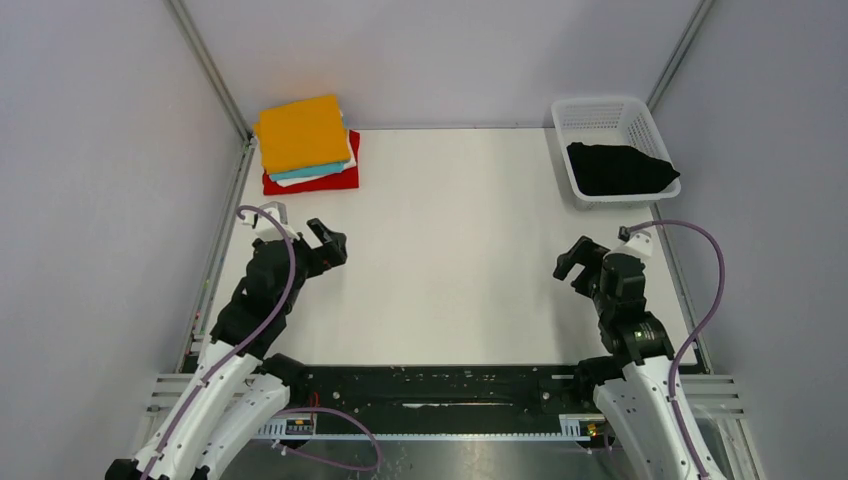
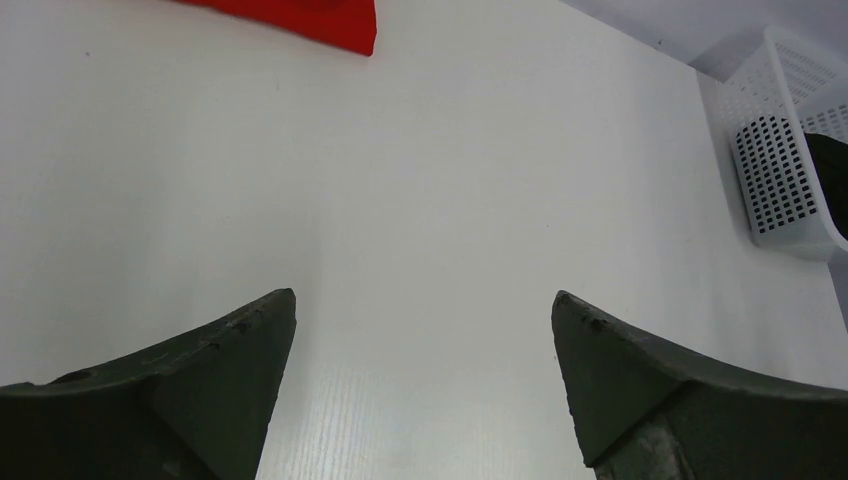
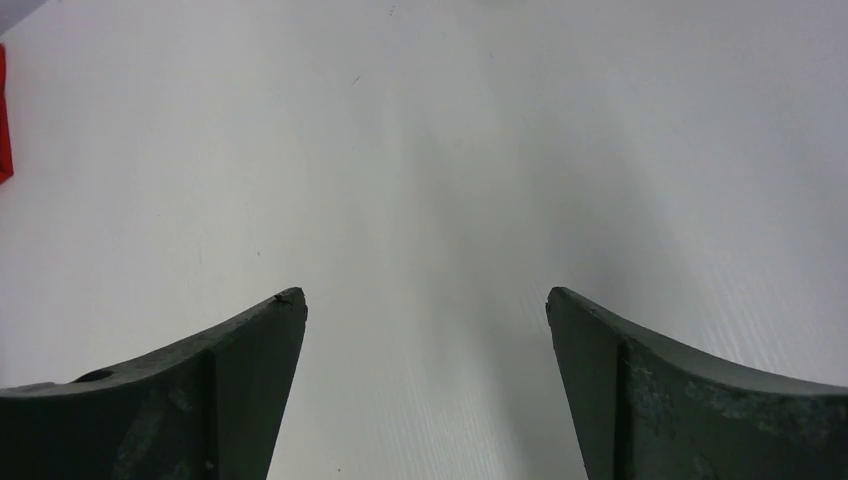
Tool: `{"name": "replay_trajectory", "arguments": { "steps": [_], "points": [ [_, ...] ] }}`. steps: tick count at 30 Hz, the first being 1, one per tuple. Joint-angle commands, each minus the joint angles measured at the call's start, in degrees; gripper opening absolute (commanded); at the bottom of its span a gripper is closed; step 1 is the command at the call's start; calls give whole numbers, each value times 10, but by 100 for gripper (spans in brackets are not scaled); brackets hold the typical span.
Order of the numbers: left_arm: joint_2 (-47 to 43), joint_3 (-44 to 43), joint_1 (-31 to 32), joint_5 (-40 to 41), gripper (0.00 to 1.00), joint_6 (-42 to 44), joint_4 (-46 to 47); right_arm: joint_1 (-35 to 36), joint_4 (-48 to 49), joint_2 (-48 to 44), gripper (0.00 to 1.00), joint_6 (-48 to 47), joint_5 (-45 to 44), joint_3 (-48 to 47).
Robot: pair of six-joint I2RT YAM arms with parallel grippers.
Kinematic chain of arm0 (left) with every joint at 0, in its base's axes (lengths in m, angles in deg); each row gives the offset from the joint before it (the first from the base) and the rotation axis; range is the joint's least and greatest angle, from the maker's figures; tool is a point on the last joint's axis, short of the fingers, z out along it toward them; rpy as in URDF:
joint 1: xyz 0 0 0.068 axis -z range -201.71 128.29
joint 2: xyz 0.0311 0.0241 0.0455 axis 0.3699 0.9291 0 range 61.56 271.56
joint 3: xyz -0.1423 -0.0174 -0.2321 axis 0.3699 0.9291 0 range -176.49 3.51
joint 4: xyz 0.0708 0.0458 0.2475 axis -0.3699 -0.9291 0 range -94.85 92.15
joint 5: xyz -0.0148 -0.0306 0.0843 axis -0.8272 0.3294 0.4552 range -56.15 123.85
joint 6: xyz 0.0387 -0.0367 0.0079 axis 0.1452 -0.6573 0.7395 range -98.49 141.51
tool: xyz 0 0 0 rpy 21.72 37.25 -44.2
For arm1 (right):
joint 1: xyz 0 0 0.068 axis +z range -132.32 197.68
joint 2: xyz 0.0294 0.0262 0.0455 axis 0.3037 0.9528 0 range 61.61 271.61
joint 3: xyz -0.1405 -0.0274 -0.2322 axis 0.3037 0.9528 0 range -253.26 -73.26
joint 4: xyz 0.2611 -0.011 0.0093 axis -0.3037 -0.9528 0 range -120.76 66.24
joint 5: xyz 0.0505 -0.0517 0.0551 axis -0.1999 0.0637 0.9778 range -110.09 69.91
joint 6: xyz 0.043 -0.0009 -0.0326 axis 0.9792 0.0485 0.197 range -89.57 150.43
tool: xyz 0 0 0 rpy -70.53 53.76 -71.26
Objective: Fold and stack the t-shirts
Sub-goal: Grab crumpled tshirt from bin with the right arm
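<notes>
The crumpled black shirt is the only one that lies unfolded, so my right gripper needs to move outward over the white mesh basket next and lower onto the far part of the crumpled black shirt (image 1: pixel 620 167).
A stack of folded shirts sits at the far left of the table: orange (image 1: pixel 301 132) on top, then teal (image 1: pixel 309 171), white (image 1: pixel 330 174) and red (image 1: pixel 322 182) at the bottom. The red one's corner shows in the left wrist view (image 2: pixel 318 20) and at the right wrist view's left edge (image 3: pixel 4 115). A crumpled black shirt (image 1: pixel 620 167) lies in the white mesh basket (image 1: pixel 600 115) at the far right. My left gripper (image 1: pixel 328 240) (image 2: pixel 424 300) is open and empty above bare table. My right gripper (image 1: pixel 574 258) (image 3: pixel 426 297) is open and empty too.
The basket also shows at the right edge of the left wrist view (image 2: pixel 785 170). Grey walls and metal frame rails (image 1: pixel 207 65) bound the white table (image 1: pixel 450 250). A black rail (image 1: pixel 440 385) runs along the near edge between the arm bases.
</notes>
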Motion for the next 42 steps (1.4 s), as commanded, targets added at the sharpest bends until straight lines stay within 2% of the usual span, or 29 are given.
{"name": "replay_trajectory", "arguments": {
  "steps": [1,5,9,15,19,26,30,32,33,35,36,38,39,42],
  "points": [
    [8,-25,-1,-6,99,-5,16,2,48,20,99,-14,17,-25],
    [13,-20,0,-15,99,-4,29,3,65,74,98,-21,-26,-82],
    [23,-18,0,-14,99,-5,38,-12,23,229,98,-31,-106,-214],
    [38,-22,0,-5,99,-3,37,-112,-91,530,98,-39,-92,-494],
    [48,-21,0,3,99,-3,45,-150,-125,699,98,-65,-81,-668],
    [83,-29,0,17,99,-3,51,-172,-148,939,98,-102,-71,-897],
    [96,-34,0,26,99,-2,50,-176,-225,1109,97,-120,-60,-1083],
    [99,-35,0,31,99,-2,48,-177,-268,1171,90,-129,-39,-1174],
    [99,-36,0,31,99,-2,47,-177,-287,1188,83,-128,-34,-1205],
    [98,-36,-1,32,99,-2,45,-178,-281,1186,67,-125,-35,-1213],
    [96,-37,0,31,99,-2,43,-178,-269,1172,53,-120,-34,-1189],
    [90,-37,0,28,99,-3,39,-179,-235,1123,16,-121,-15,-1138],
    [86,-37,0,27,99,-4,38,-179,-222,1095,1,-119,-10,-1115],
    [65,-32,0,25,99,-5,32,-179,-196,1012,0,-124,3,-1079]
  ]
}}
